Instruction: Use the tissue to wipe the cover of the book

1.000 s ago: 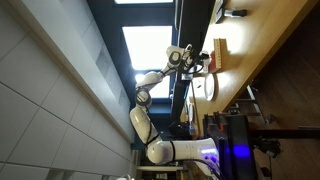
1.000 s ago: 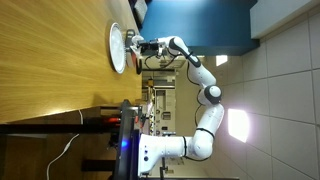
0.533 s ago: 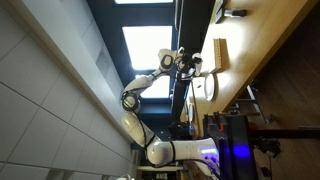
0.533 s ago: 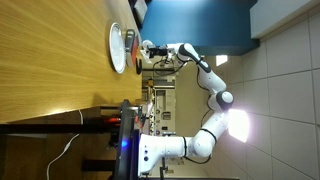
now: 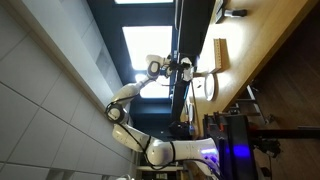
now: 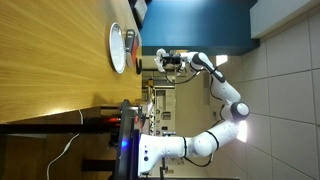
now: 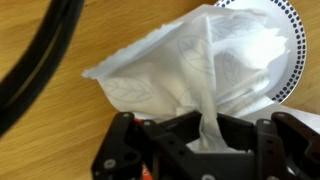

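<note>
My gripper next needs to lift off the round white object that the tissue partly covers and move back toward the near table edge [image 6: 85, 116] to release.
In the wrist view my gripper [image 7: 207, 128] is shut on a white tissue [image 7: 190, 65], a strand of it pinched between the jaws. The tissue spreads out over the wooden table [image 7: 60, 130] and partly covers a round white object with a dark dotted rim [image 7: 287, 55]. In both exterior views, which are turned sideways, the gripper [image 5: 184, 68] [image 6: 164, 60] hangs off the table surface, over the round white object [image 5: 205, 88] [image 6: 118, 47]. The black and red book [image 5: 220, 52] lies flat on the table beside that object. The book is mostly out of the wrist view.
A thick black cable [image 7: 45, 60] curves across the left of the wrist view. The wooden tabletop [image 5: 260, 50] [image 6: 50, 50] extends well beyond the book. A dark stand with blue lights [image 5: 235, 150] sits at the robot's base.
The arm has pulled away from the tabletop over the last second, lifting the gripper off the book with the tissue in it.
</note>
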### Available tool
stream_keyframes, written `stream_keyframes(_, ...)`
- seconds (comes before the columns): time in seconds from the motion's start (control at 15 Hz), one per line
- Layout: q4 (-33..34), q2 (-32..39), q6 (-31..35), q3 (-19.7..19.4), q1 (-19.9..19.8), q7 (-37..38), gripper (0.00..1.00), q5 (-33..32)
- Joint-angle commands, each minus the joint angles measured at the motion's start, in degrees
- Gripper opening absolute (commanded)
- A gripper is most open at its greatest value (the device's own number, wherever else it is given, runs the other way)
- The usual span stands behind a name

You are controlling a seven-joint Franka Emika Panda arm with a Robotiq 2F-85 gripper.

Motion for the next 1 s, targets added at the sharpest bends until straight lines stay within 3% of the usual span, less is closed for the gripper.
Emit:
stream_keyframes(0.0, -9.59, -13.17, -1.53, -1.69, -0.65, 1.31, 0.0, 1.72)
stream_keyframes(0.33, -18.53, -25.64, -4.45, -6.04, -2.16, 2.84, 0.0, 2.36)
stream_keyframes(0.4, -20.04, -28.1, -5.9, -7.18, -2.6, 3.48, 0.25, 2.04)
stream_keyframes(0.53, -23.0, -32.93, -8.98, -9.53, -3.75, 3.61, 0.31, 1.18)
stream_keyframes(0.93, -24.8, -38.83, -17.0, -12.96, -5.08, 1.95, 0.74, -1.67)
